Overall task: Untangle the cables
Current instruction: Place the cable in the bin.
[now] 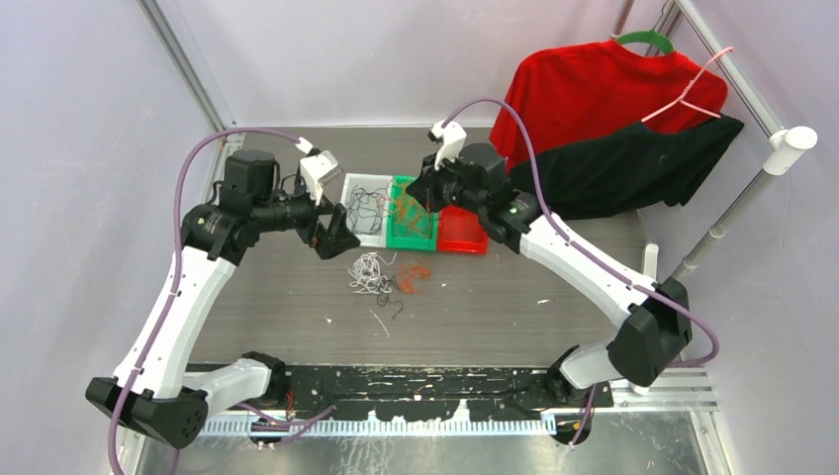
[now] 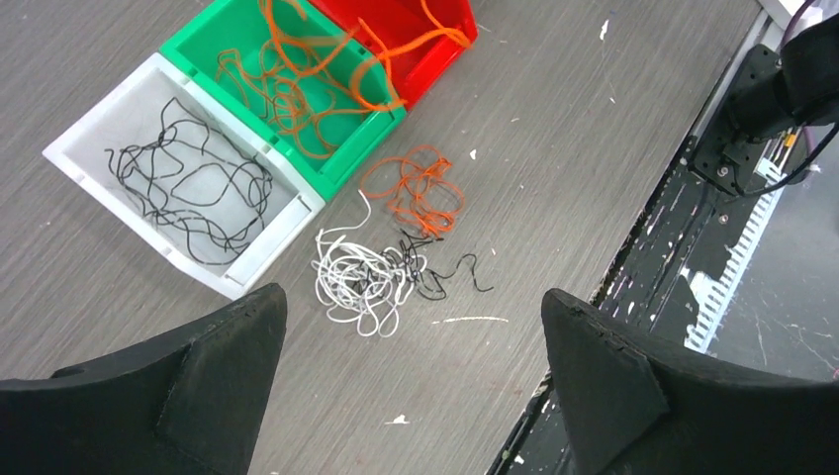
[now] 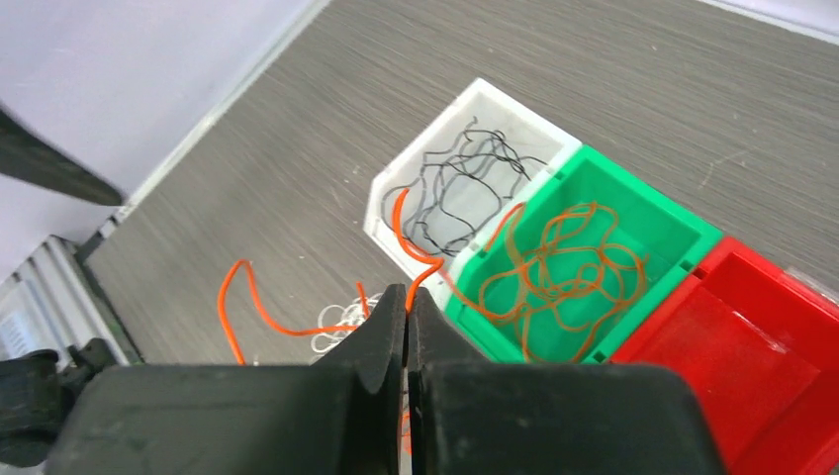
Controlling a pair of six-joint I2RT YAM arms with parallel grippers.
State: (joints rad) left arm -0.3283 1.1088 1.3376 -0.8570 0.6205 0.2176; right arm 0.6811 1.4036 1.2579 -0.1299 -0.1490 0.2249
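My right gripper will lower the held cable toward the strands inside the green bin [image 1: 411, 213] next and then let go of the cable, because orange cables [image 2: 297, 89] are already in there.
A loose heap of cables lies on the table: white [image 2: 351, 282], black [image 2: 435, 277] and orange [image 2: 420, 193] strands mixed together. Black cables [image 2: 193, 188] fill the white bin [image 2: 267, 252], and orange cables [image 2: 297, 89] lie in the green bin [image 2: 341, 173]. My left gripper [image 2: 411, 297] hangs open above the table near the heap, holding nothing. My right gripper [image 3: 408, 292] is shut on an orange cable [image 3: 401, 213], which hangs from the fingertips over the bins. It hovers above the green bin [image 1: 411, 213].
A red bin [image 1: 460, 233] stands right of the green one. A red shirt [image 1: 594, 89] and a black garment [image 1: 633, 163] hang at the back right beside a rack pole [image 1: 737, 208]. A black rail [image 1: 445, 381] runs along the near edge.
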